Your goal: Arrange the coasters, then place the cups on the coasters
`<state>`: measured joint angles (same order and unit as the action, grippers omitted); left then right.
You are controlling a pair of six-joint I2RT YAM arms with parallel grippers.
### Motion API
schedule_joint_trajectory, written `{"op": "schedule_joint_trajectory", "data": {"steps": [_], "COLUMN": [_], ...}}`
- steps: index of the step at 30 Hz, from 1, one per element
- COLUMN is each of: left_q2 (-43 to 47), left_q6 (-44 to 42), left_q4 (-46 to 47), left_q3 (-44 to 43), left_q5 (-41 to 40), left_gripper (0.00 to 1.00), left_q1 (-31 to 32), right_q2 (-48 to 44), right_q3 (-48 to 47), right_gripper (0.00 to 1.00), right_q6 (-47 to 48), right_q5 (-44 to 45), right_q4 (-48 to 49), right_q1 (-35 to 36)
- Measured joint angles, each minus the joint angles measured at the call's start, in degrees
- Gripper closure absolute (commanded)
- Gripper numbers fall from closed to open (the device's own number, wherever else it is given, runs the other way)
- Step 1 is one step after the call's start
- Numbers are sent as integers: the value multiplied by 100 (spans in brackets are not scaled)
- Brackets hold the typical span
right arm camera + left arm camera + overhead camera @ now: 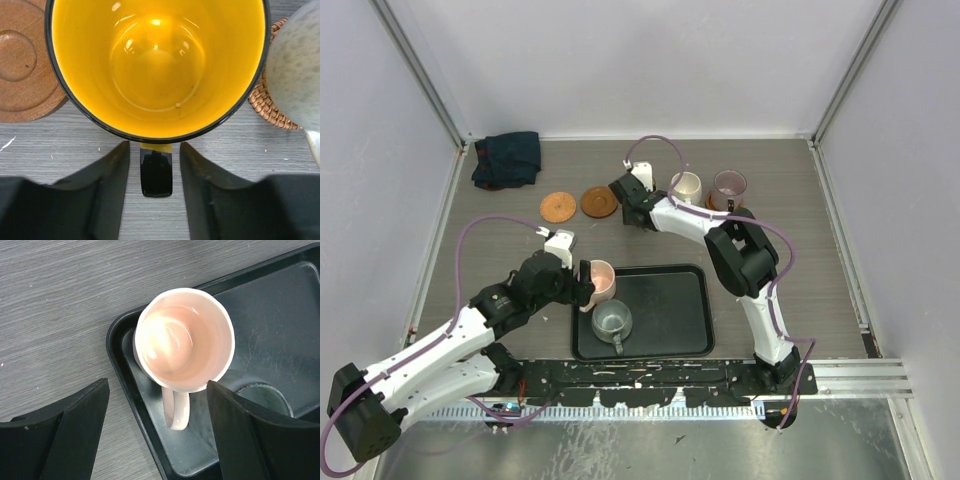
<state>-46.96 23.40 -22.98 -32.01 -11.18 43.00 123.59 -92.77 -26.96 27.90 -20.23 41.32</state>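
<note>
My left gripper lowers its open fingers around the pink cup's handle [588, 303] [176, 411] next and closes, since that handle lies below and points between them.
A pink cup [184, 338] stands upright in the left end of the black tray [280, 305]. Its handle points at my left gripper [157, 390], which is open, with the fingers wide on either side and touching nothing. A grey cup [612, 320] sits in the tray beside it. My right gripper [155, 150] is open around the black handle of the yellow cup [157, 65], with a gap on each side. A brown coaster [20, 65] lies left of that cup. Whether the yellow cup stands on a coaster is hidden. In the top view the right wrist [632, 195] covers the yellow cup.
Two brown coasters [558, 207] [599, 201] lie at the back left of centre. A cream cup [686, 187] and a mauve cup [728, 186] stand right of the right wrist; the cream cup [295, 65] sits over a woven mat [267, 102]. A dark cloth [507, 158] lies at the back left corner.
</note>
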Motion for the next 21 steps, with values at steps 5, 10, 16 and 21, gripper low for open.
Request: {"op": "schedule_joint_trajectory", "data": {"steps": [5, 10, 16, 21], "left_q2": [-2, 0, 0, 50], "left_q6": [2, 15, 17, 15], "left_q4": [0, 0, 0, -2], "left_q3": [0, 0, 0, 0], "left_q5": [7, 7, 4, 7], "left_gripper": [21, 20, 20, 19], "left_q1": [0, 0, 0, 0], "right_q2": [-13, -39, -269, -772], "right_q3": [0, 20, 186, 328], "right_gripper": [41, 37, 33, 30], "right_q6": [9, 11, 22, 68], "right_q5": [57, 131, 197, 236], "right_q4": [-15, -13, -37, -35], "right_q1": [26, 48, 103, 168]}}
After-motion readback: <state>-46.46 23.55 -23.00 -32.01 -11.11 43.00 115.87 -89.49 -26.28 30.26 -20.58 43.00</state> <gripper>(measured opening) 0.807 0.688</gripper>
